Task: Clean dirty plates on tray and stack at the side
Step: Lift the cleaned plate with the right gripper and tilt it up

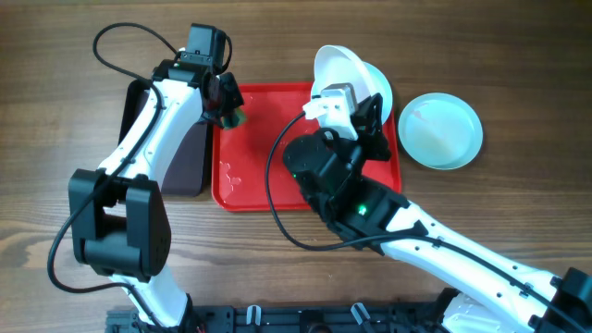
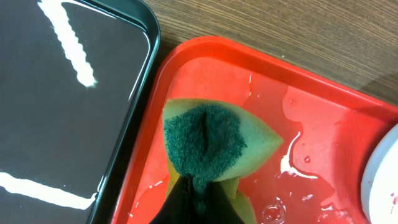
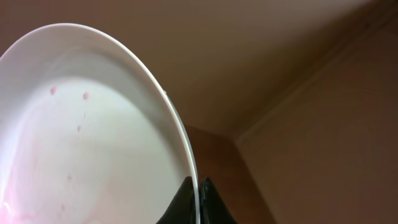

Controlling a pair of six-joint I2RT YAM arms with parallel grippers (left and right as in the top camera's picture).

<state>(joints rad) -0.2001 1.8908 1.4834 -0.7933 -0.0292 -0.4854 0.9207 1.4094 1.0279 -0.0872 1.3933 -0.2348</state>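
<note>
My right gripper should next move past the tray's edge, make the tilted plate level and lower it onto the pale aqua plate (image 1: 440, 129). Then it should let go of the tilted plate, since that one lies aside.
My left gripper (image 1: 227, 104) (image 2: 196, 190) is shut on a green and yellow sponge (image 1: 237, 118) (image 2: 211, 137), held over the far left corner of the wet red tray (image 1: 268, 157) (image 2: 323, 124). My right gripper (image 1: 326, 92) (image 3: 199, 185) is shut on the rim of a white plate (image 1: 338, 63) (image 3: 93, 143), tilted up on edge over the tray's far right part. Faint pink spots mark its face. A second white plate (image 1: 384, 91) (image 2: 384, 174) lies at the tray's far right corner, partly hidden. A pale aqua plate (image 1: 440, 129) rests on the table to the right of the tray.
A dark brown tray with a black rim (image 1: 190, 162) (image 2: 62, 112) lies against the red tray's left side, under my left arm. Water drops sit on the red tray's floor. A black cable loops over the tray's front edge (image 1: 277, 199).
</note>
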